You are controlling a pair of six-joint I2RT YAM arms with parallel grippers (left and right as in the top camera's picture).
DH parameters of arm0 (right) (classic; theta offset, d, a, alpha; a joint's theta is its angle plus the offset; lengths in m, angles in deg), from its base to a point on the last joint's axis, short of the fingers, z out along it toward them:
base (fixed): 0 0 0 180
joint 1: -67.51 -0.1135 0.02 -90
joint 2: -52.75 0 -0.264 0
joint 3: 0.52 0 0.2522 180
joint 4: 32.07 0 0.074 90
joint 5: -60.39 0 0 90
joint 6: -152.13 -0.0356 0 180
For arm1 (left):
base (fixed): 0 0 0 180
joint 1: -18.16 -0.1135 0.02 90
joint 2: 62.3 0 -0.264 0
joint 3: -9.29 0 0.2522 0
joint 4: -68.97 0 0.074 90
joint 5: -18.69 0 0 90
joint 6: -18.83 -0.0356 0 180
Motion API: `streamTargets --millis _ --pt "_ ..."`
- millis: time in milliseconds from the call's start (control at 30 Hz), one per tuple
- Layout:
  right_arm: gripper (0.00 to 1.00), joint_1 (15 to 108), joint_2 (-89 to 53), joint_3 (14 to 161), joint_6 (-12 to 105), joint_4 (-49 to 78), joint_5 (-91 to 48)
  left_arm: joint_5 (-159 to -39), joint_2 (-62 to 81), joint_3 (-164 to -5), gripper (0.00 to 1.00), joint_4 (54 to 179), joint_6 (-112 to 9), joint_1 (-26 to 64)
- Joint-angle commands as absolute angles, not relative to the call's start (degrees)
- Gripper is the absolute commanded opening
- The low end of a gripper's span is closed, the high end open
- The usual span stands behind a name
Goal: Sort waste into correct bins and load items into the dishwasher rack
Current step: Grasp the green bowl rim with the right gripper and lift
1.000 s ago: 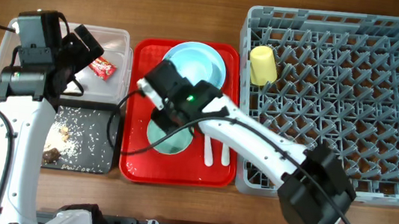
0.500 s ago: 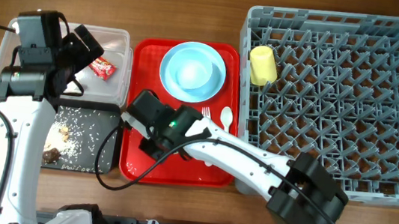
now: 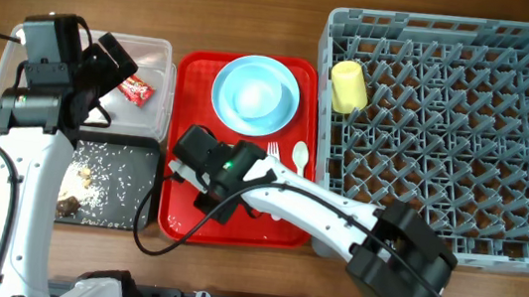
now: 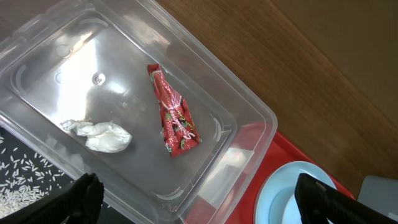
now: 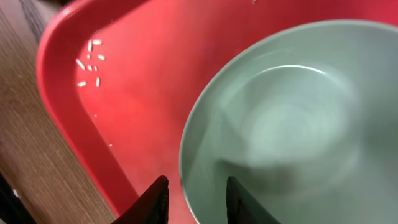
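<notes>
My right gripper will close its fingers on the pale green bowl's rim next, because one finger is outside the bowl's rim and the other is inside.
The pale green bowl lies on the red tray; in the overhead view my right arm hides it. My right gripper is open, one finger outside the bowl's rim and one inside, neither pressing on it. Over the clear tub my left gripper hangs wide open and holds nothing. In the tub lie the red wrapper and a crumpled tissue. A pale blue bowl sits on the pale blue plate. The yellow cup is in the grey rack.
A white fork and spoon lie on the red tray's right side. The black tray in front of the tub holds rice scraps. A few rice grains lie near the red tray's corner.
My right arm has swung from the middle of the red tray toward its front left, uncovering the fork and spoon. The left arm has not moved.
</notes>
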State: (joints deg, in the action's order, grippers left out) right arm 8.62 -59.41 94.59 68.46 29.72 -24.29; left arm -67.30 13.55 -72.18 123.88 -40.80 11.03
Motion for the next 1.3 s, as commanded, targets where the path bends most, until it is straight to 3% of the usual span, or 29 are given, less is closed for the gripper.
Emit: streamTargets --millis 0,233,367,500,800,967,1267 --pt "0.32 8.45 -60.94 94.15 72.28 30.99 -24.84 -67.37 13.55 -72.72 1.0 123.75 -40.27 10.85" --pt "0.28 8.45 -62.82 94.17 72.39 31.19 -27.04 -67.37 13.55 -72.72 1.0 123.75 -40.27 10.85" --pt "0.12 8.45 -62.82 94.19 72.41 30.97 -27.02 -67.37 13.55 -72.72 1.0 123.75 -40.27 10.85" --pt "0.04 8.45 -62.76 94.26 72.19 31.05 -27.02 -67.37 13.55 -72.72 1.0 123.75 -40.27 10.85" --pt "0.04 10.41 -55.65 103.66 66.42 34.01 -17.84 -67.37 13.55 -72.72 1.0 123.75 -40.27 10.85" --pt "0.04 18.98 -46.08 103.9 60.17 34.11 -10.74 -67.37 13.55 -72.72 1.0 123.75 -40.27 10.85" --pt "0.04 44.03 -41.64 101.69 60.61 32.91 27.64 -67.37 13.55 -72.72 1.0 123.75 -40.27 10.85"
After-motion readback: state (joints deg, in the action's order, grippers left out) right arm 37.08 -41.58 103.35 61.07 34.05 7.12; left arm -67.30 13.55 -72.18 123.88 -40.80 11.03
